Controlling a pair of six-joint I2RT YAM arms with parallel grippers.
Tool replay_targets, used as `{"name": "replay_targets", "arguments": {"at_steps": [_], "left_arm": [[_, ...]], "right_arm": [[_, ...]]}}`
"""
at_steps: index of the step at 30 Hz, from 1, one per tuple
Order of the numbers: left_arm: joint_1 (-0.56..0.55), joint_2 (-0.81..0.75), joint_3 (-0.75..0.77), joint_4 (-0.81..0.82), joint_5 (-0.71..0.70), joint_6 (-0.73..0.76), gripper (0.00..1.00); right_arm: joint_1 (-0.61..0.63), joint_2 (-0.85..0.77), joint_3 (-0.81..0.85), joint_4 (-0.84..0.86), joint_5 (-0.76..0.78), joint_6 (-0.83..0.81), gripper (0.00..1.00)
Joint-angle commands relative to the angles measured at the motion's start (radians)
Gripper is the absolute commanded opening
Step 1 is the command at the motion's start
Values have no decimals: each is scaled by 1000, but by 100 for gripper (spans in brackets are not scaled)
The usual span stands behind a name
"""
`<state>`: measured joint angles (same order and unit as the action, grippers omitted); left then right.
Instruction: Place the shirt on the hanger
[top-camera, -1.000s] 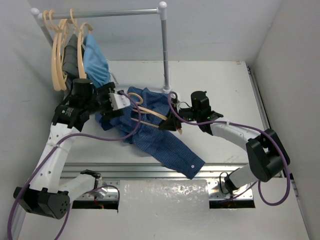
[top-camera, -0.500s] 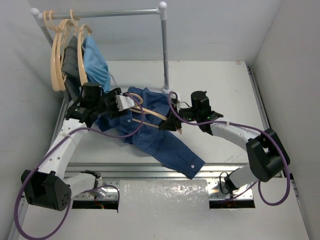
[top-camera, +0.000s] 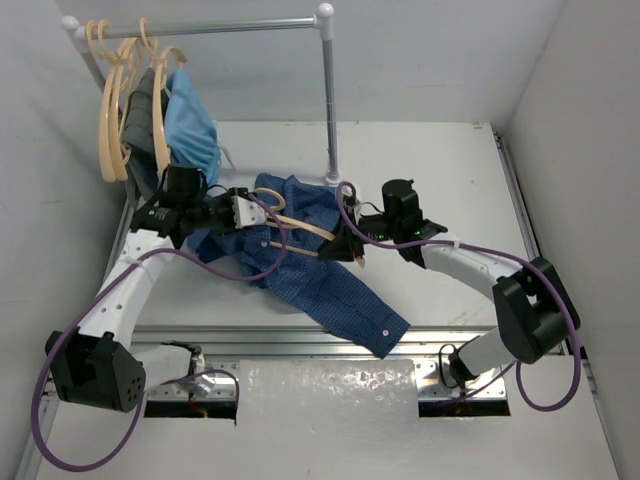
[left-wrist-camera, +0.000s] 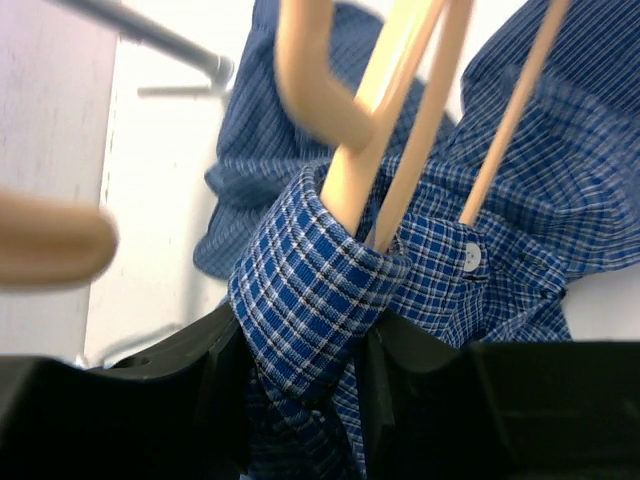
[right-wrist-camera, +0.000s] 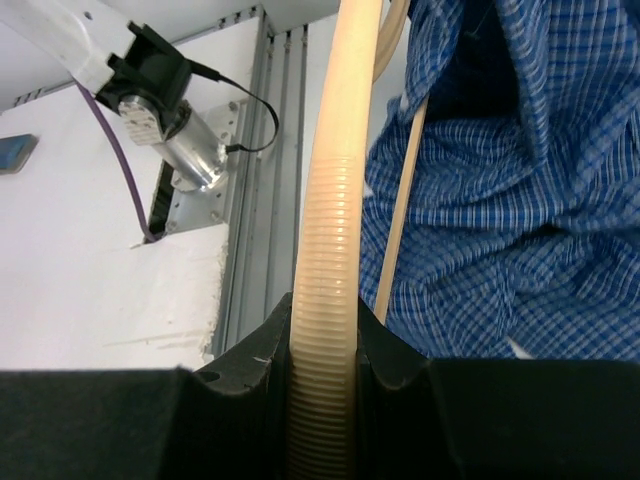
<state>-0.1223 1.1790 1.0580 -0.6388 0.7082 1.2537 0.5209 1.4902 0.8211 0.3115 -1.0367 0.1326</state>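
Observation:
The right gripper swings a little outward over the shirt next and releases the hanger's ribbed arm (top-camera: 322, 232) (right-wrist-camera: 332, 230) there, since the hanger's other arm sits inside the collar.
The dark blue checked shirt (top-camera: 320, 270) lies crumpled at the table's middle, one sleeve trailing toward the front edge. The peach hanger (top-camera: 300, 226) lies across it with one arm inside the collar (left-wrist-camera: 310, 290). My left gripper (top-camera: 252, 208) is shut on a fold of the shirt's collar (left-wrist-camera: 300, 340), right beside the hanger's hook (left-wrist-camera: 330, 90). My right gripper (top-camera: 342, 246) is shut on the hanger's ribbed right arm (right-wrist-camera: 325, 330), with the shirt (right-wrist-camera: 500, 250) just to its right in the right wrist view.
A metal rail (top-camera: 210, 27) on a post (top-camera: 329, 110) stands at the back. Several spare peach hangers (top-camera: 112, 110), a dark grey garment (top-camera: 145, 110) and a light-blue garment (top-camera: 192, 125) hang at its left end. An aluminium rail (top-camera: 300, 340) runs along the front.
My left arm has swung right and lower, bringing its gripper onto the shirt's collar by the hanger hook. The right gripper and hanger have stayed put.

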Motion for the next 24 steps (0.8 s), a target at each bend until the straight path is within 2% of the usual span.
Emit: {"name": "replay_targets", "arguments": {"at_steps": [1, 7, 10, 11, 13, 14, 15, 17, 18, 19, 20, 24], "left_arm": [[-8, -13, 85, -59, 233, 1, 35], [-8, -15, 128, -107, 293, -8, 34], [-8, -16, 96, -101, 264, -5, 18], [-8, -18, 89, -95, 246, -19, 0], [-8, -24, 70, -23, 192, -119, 0], [-8, -25, 62, 11, 166, -164, 0], [-8, -31, 45, 98, 136, -218, 0], [-8, -39, 27, 195, 21, -363, 0], [-7, -45, 13, 256, -8, -394, 0], [-8, -47, 10, 272, -53, -431, 0], [-8, -51, 11, 283, -65, -447, 0], [-8, -71, 2, 307, -120, -517, 0]], "right_arm": [[10, 5, 98, 103, -71, -41, 0], [8, 33, 135, 123, -66, -39, 0], [10, 33, 130, 149, -51, -30, 0], [10, 33, 130, 153, -39, -30, 4], [8, 33, 133, 147, 33, -27, 22], [7, 35, 136, 135, 67, -27, 40], [7, 39, 142, 98, 143, -27, 52], [2, 39, 151, 66, 228, -7, 69], [1, 38, 153, 46, 294, 4, 81], [-5, 35, 150, 43, 319, 30, 88], [-5, 27, 147, 40, 364, 42, 99], [-10, -13, 122, 31, 510, 104, 99]]}}
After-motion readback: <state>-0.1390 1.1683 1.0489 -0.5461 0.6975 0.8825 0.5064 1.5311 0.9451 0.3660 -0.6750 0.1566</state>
